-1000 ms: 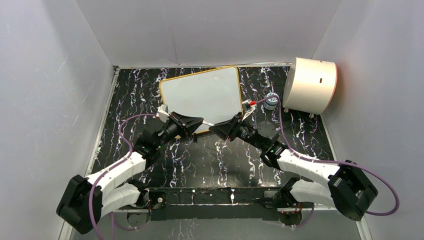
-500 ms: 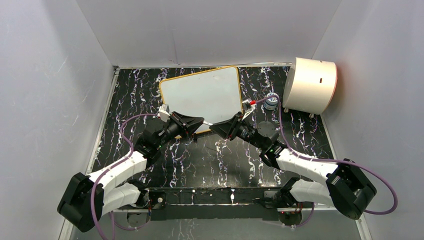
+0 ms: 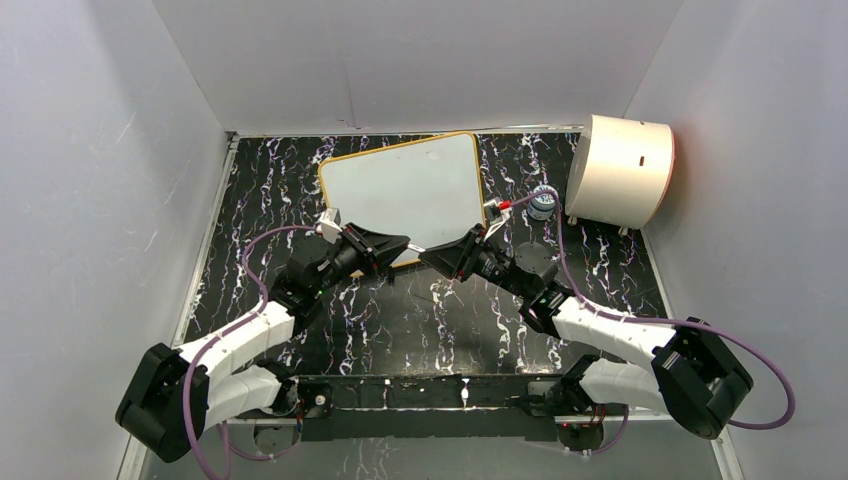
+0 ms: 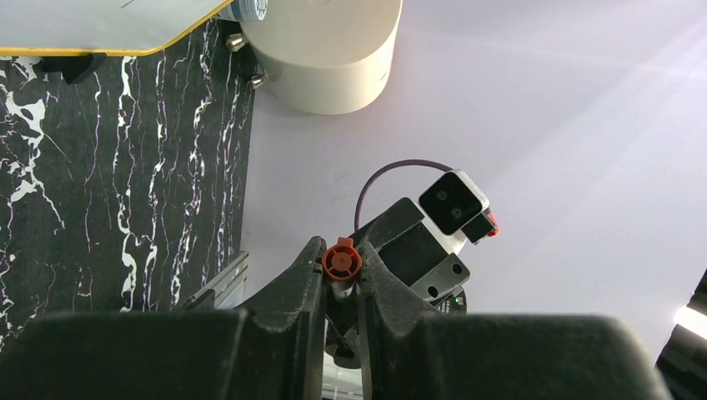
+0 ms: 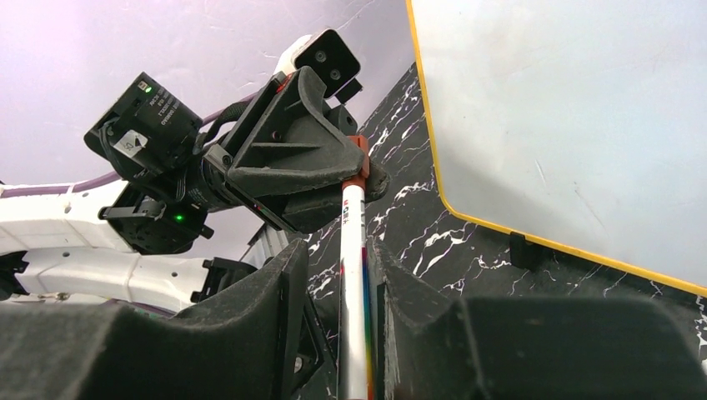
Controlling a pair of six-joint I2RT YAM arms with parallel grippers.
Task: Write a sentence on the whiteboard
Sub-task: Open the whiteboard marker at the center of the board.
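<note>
The red cap needs to come off the marker next: the left gripper has to pull it to the left in the top view, toward the open mat [image 3: 286, 246], then lower and release it there.
The whiteboard [image 3: 405, 190] lies tilted on the black marbled mat, its orange-yellow rim toward the arms. Its face [image 5: 567, 108] is blank, and no sentence shows on it. Just off its near edge the two grippers meet tip to tip over a white marker [image 3: 420, 247]. My left gripper [image 4: 341, 258] is shut on the marker's red cap [image 4: 341, 260]. My right gripper [image 5: 338, 248] straddles the white barrel [image 5: 352, 250]. One finger lies against the barrel and a thin gap shows at the other.
A cream half-cylinder drum [image 3: 620, 170] stands at the back right. A small blue-and-white jar [image 3: 542, 203] sits beside it, right of the board. Grey walls close in the mat on three sides. Purple cables loop from both wrists.
The right gripper's jaws have narrowed around the marker barrel. Both arms have stayed almost where they were, and the left grip on the cap is unchanged.
</note>
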